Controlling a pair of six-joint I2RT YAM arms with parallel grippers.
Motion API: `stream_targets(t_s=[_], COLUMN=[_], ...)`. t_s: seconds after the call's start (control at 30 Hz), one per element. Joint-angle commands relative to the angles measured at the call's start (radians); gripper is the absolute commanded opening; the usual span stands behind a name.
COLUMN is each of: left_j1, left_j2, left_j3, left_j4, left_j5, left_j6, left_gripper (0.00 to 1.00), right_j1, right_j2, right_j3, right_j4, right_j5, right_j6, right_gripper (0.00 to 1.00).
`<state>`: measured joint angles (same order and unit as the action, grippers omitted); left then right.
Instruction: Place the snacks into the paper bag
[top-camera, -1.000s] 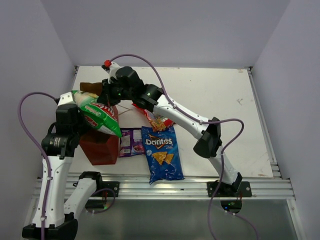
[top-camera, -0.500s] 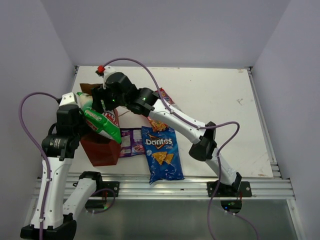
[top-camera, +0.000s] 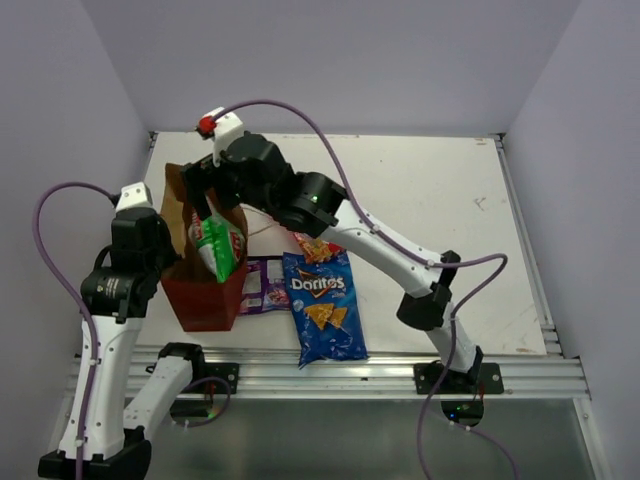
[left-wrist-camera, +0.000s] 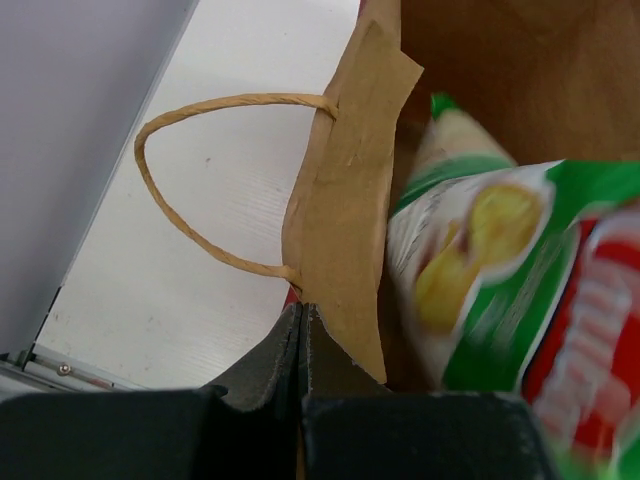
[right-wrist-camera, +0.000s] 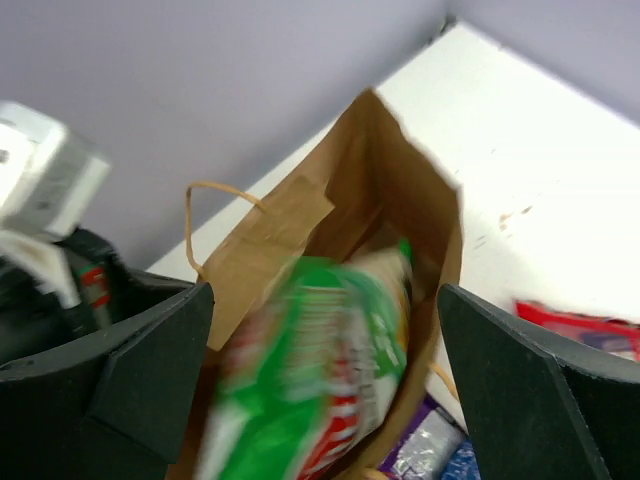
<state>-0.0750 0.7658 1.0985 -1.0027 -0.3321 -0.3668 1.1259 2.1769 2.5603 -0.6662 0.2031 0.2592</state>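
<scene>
The chip bag (top-camera: 220, 245) is inside the paper bag, so I should move my right gripper off its opening and down onto the red candy bag's edge by the Doritos bag.
The reddish-brown paper bag (top-camera: 205, 300) stands at the table's near left, mouth up. My left gripper (top-camera: 165, 255) is shut on its rim (left-wrist-camera: 345, 210) beside a string handle (left-wrist-camera: 180, 205). Right above the bag's mouth, my right gripper (top-camera: 215, 200) has its jaws wide open. The green-white chip bag (top-camera: 220, 245) sits loose inside the paper bag, blurred in the right wrist view (right-wrist-camera: 320, 370), touching neither finger. On the table beside the bag lie the purple packet (top-camera: 265, 283), the blue Doritos bag (top-camera: 322, 305) and the red candy bag (top-camera: 318, 245).
The table's (top-camera: 440, 200) left wall stands close to the left of the paper bag. A raised rail (top-camera: 520, 230) runs along the right edge, and a metal frame (top-camera: 330, 370) lines the near edge.
My right gripper opened and let go of the green-white chip bag, which dropped from above the rim into the paper bag. The left gripper kept its hold on the rim.
</scene>
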Motion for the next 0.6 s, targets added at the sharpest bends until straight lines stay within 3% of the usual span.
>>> stream_targets(t_s=[0.0,0.1,0.27,0.4,0.5,0.57], left_j1=[-0.009,-0.009,-0.009,-0.009,-0.009,-0.009], left_j2=[-0.002,-0.01,-0.017,-0.036,-0.063,-0.077], left_j3=[0.044,0.031,-0.008,-0.043,-0.072,-0.081], left_j4=[-0.008,-0.007,-0.001,-0.004,-0.001,0.007], left_j5=[-0.051,-0.051,-0.039,-0.062,-0.076,-0.074], left_j6=[-0.017,-0.02,-0.021,-0.029,-0.04,-0.04], left_gripper=[0.0,0.0,0.0,0.0,0.0,0.0], right_j1=[0.011,0.011,-0.008,-0.147,-0.167,-0.178], right_j2=[-0.207,-0.239,-0.331,-0.393,-0.448,-0.447], right_j3=[-0.009,-0.015,-0.208,-0.51,-0.748,-0.817], right_j4=[0.056,0.005,-0.044,-0.085,-0.007,0.016], right_j5=[0.131,0.197,0.329,0.233,0.268,0.277], right_j6=[-0.097,-0.129,-0.149,0.039,0.025,0.014], right_gripper=[0.99,0.99,0.99,0.99,0.99,0.99])
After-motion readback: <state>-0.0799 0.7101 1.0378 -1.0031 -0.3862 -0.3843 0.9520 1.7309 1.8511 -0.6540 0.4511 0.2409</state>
